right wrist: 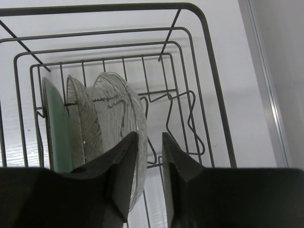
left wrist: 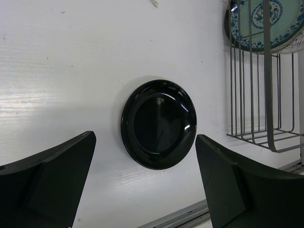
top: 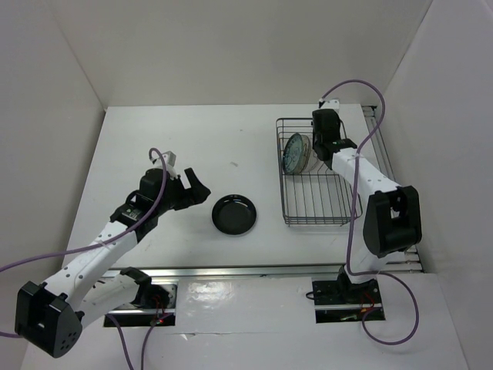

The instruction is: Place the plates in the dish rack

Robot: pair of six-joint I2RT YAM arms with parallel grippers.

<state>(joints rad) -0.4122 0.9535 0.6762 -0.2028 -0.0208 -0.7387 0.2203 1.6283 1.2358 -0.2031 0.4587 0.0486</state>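
Observation:
The left gripper should next move down and to the right in the top view, onto the black plate's rim opposite the rack, because that side of the plate faces the gripper.
The glossy black plate (top: 235, 213) lies flat on the white table, left of the dish rack (top: 320, 208). My left gripper (top: 199, 189) is open and empty, hovering just left of the plate; in the left wrist view the black plate (left wrist: 158, 124) sits ahead between the spread fingers (left wrist: 57, 175). Three plates stand on edge in the rack (right wrist: 209, 71): the teal one (right wrist: 56, 128), the beige one (right wrist: 84, 123) and the clear glass one (right wrist: 116, 109). My right gripper (right wrist: 149, 137) is narrowly open right at the glass plate's rim, with a gap showing beside it.
The rack's wire wall (left wrist: 256, 95) and the teal plate (left wrist: 266, 21) show at the right of the left wrist view. A metal rail (top: 269, 271) runs along the table's near edge. White walls enclose the table on the left, back and right.

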